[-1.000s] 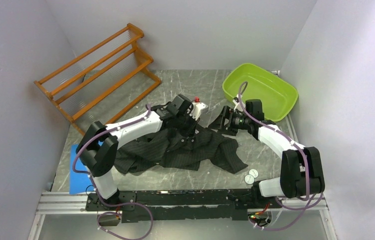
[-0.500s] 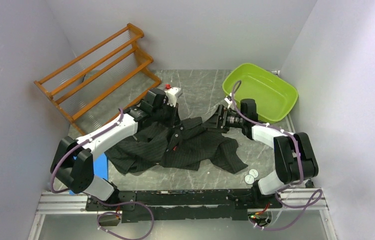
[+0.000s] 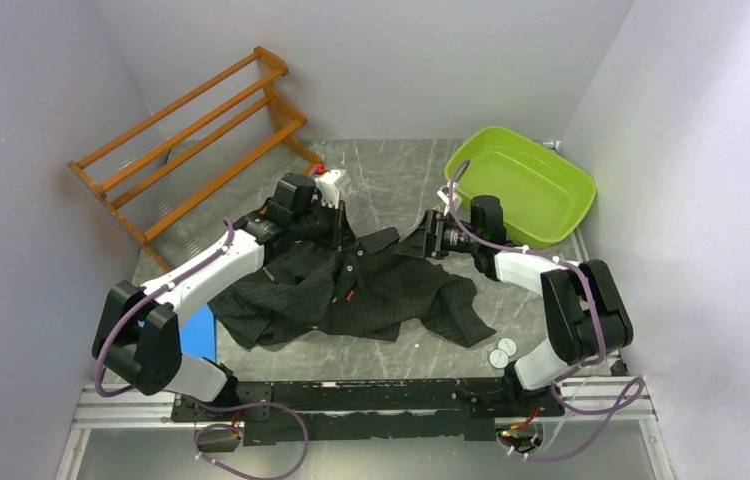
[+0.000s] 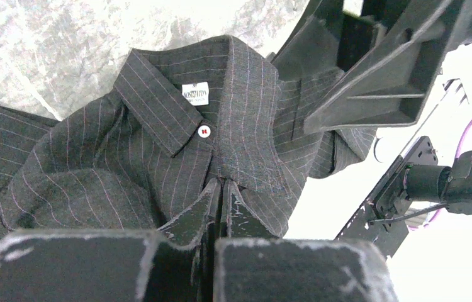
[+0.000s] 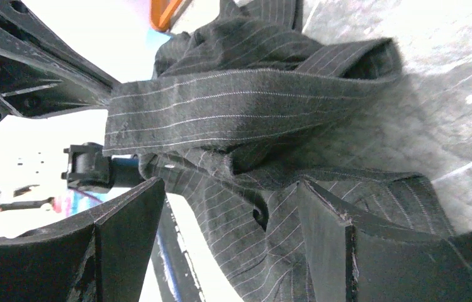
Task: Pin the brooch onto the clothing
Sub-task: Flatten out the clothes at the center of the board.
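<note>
The robot should move its right gripper next toward its left gripper, onto the edge [image 3: 385,252] [image 5: 250,168] of the shirt's collar.
The clothing [image 3: 371,295], a black pinstriped shirt, lies crumpled mid-table with its collar toward the back. In the left wrist view its collar [image 4: 164,107], a white neck label [image 4: 196,93] and a small white button with a red dot [image 4: 203,131] show. My left gripper [image 3: 339,222] [image 4: 221,182] is shut, its tips pinching shirt fabric just below the collar. My right gripper [image 3: 419,243] [image 5: 230,189] stands open, low at the shirt's right edge, with folded fabric between its fingers but not clamped. I cannot pick out the brooch with certainty. Two small white discs [image 3: 502,351] lie at the front right.
A wooden rack [image 3: 191,140] leans at the back left. A lime-green tub [image 3: 526,185] sits at the back right, just behind the right arm. A blue flat item [image 3: 198,335] lies near the left arm's base. Walls close in on both sides.
My left gripper has moved back and to the left while staying shut, dragging the shirt's collar area with it. The right gripper has shifted left to the shirt's edge and is still open.
</note>
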